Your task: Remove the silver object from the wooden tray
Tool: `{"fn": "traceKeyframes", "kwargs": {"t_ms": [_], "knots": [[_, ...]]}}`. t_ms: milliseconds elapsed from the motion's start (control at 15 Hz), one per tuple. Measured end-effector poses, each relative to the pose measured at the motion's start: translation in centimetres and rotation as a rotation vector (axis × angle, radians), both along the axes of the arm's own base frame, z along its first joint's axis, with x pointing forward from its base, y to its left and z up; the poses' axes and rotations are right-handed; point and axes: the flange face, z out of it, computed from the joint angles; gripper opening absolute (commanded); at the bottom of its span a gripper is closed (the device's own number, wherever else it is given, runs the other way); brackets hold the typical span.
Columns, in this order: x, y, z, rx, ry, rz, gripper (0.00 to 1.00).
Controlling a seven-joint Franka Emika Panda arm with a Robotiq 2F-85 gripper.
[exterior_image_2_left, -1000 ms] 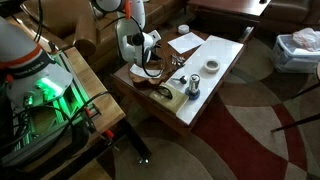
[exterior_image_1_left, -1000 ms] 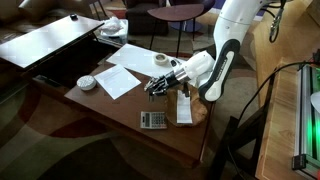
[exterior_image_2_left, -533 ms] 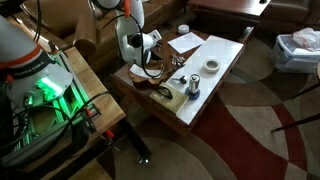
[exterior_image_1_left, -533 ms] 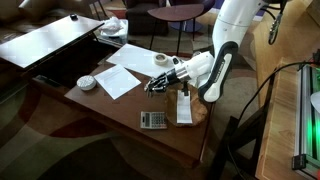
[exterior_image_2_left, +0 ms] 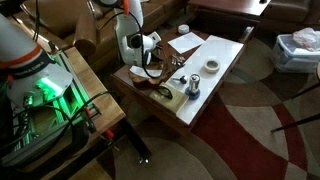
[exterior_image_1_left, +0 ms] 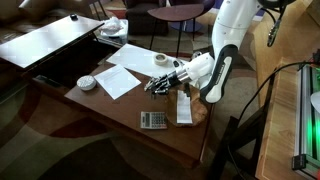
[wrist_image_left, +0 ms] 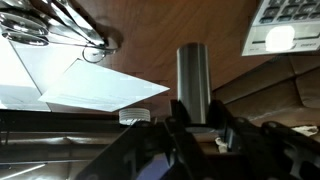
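My gripper should move down and let go of the silver object on the bare tabletop between calculator and metal cluster (exterior_image_1_left: 155,103), which is below my gripper and clear of the tray (exterior_image_1_left: 197,116).
My gripper (wrist_image_left: 197,108) is shut on the silver object (wrist_image_left: 192,75), a slim metal cylinder that stands out straight from between the fingers. In an exterior view the gripper (exterior_image_1_left: 157,86) hangs low over the dark table, left of the wooden tray (exterior_image_1_left: 197,116). The tray lies at the table's near right corner with a white notepad (exterior_image_1_left: 184,106) on it. The silver object is too small to make out in both exterior views. In an exterior view the arm (exterior_image_2_left: 133,40) leans over the table's near end.
A grey calculator (exterior_image_1_left: 153,120) lies left of the tray and also shows in the wrist view (wrist_image_left: 285,22). A splayed metal cluster (wrist_image_left: 55,25), white paper sheets (exterior_image_1_left: 120,78) and a tape roll (exterior_image_1_left: 87,82) lie on the table. A pale laptop-like slab (exterior_image_1_left: 55,45) lies far left.
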Motion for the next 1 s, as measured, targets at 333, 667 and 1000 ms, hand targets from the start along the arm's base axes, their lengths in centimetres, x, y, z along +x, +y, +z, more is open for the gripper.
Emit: {"fn": "traceKeyframes", "kwargs": {"t_ms": [333, 667, 1000], "knots": [[-1.0, 0.1, -1.3, -0.038, 0.064, 0.015, 0.12], [-1.6, 0.2, -1.8, -0.035, 0.107, 0.004, 0.12], [-1.9, 0.3, -2.2, -0.02, 0.147, -0.016, 0.12]]}}
